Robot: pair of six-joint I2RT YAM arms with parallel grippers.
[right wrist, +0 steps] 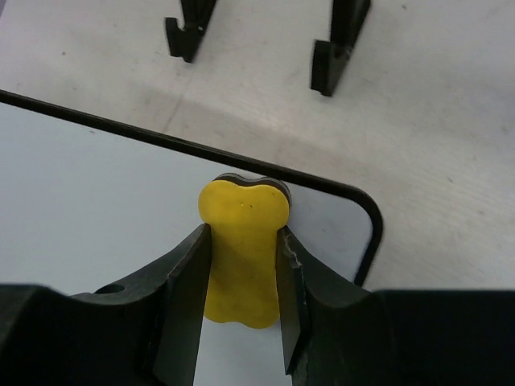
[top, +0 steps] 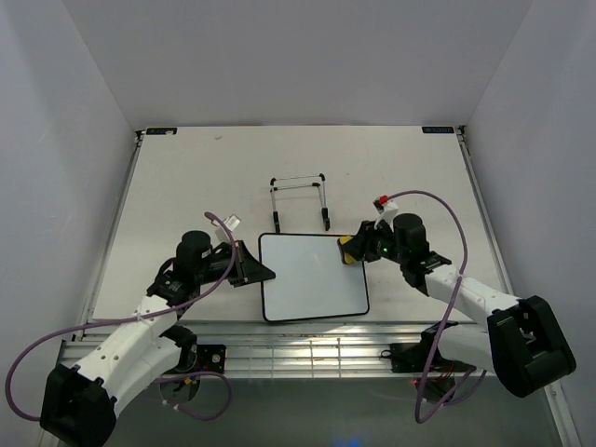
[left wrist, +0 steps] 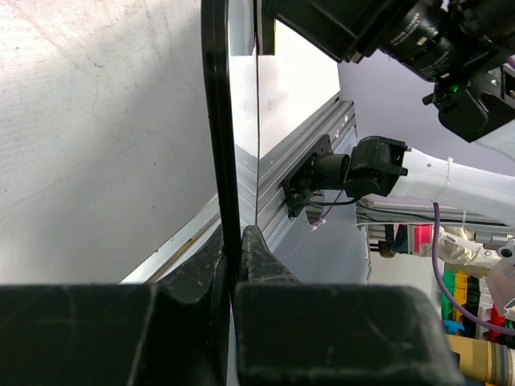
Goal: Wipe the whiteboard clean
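The bare tabletop [top: 392, 274] beside the clean board lies to the right of my right gripper in the top view: I will lift the eraser [top: 346, 247] across, lower and release it.
The whiteboard [top: 312, 277] is held up over the middle of the table, white with a thin black frame. My left gripper [top: 259, 270] is shut on its left edge; in the left wrist view the black frame [left wrist: 217, 121] runs up from between the two fingertips [left wrist: 232, 241]. My right gripper [top: 351, 249] is shut on a yellow bone-shaped eraser [right wrist: 241, 245], which rests on the board's far right corner [right wrist: 366, 213]. The eraser [top: 346, 247] shows as a small yellow patch in the top view. I see no marks on the board surface.
A thin silver wire stand [top: 299, 196] with black feet sits just beyond the board; its two feet [right wrist: 334, 48] appear near the eraser in the right wrist view. The table's metal front rail [top: 307, 349] runs below the board.
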